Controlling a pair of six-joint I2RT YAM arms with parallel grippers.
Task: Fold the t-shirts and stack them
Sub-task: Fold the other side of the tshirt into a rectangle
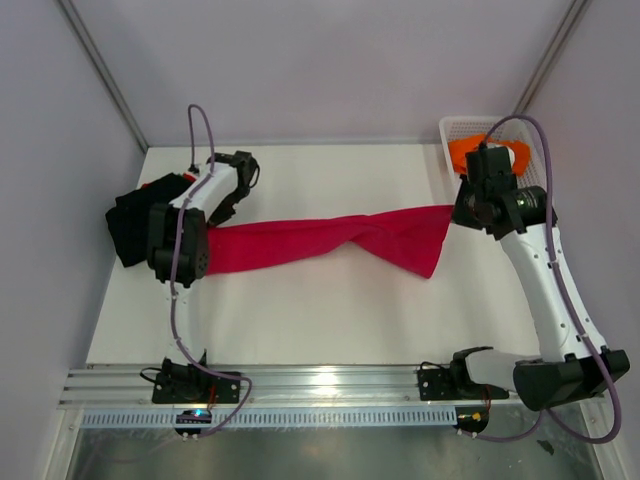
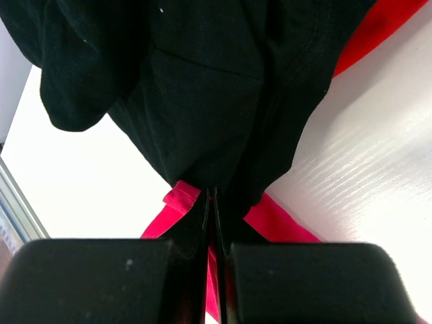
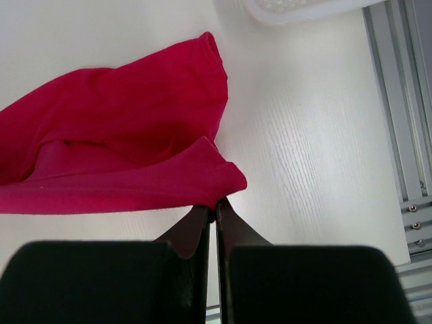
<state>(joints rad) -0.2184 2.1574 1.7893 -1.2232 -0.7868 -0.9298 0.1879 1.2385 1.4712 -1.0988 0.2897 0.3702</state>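
My right gripper will go down and move toward my left gripper, over the crimson shirt's sagging end [image 1: 410, 243] [image 3: 169, 101], since the pinched corner is still hanging above the table.
A large crimson-red t-shirt [image 1: 320, 240] hangs stretched and twisted across the table between my two grippers. On its left end my left gripper [image 1: 218, 218] is shut, with crimson cloth [image 2: 283, 223] pinched between the fingers [image 2: 210, 196]. Right in front of that gripper lies a black t-shirt [image 2: 202, 88], bunched at the table's left edge [image 1: 130, 225]. A red t-shirt [image 2: 378, 27] peeks out from under it. My right gripper [image 1: 460, 205] is shut on the crimson shirt's right corner [image 3: 214, 206]. The rest of the shirt [image 3: 121, 135] sags to the table.
A white mesh basket [image 1: 455, 127] stands at the back right corner with an orange t-shirt [image 1: 465, 150] in it, just behind my right wrist. An aluminium rail [image 1: 330, 385] runs along the near table edge. White walls close in the left, back and right sides.
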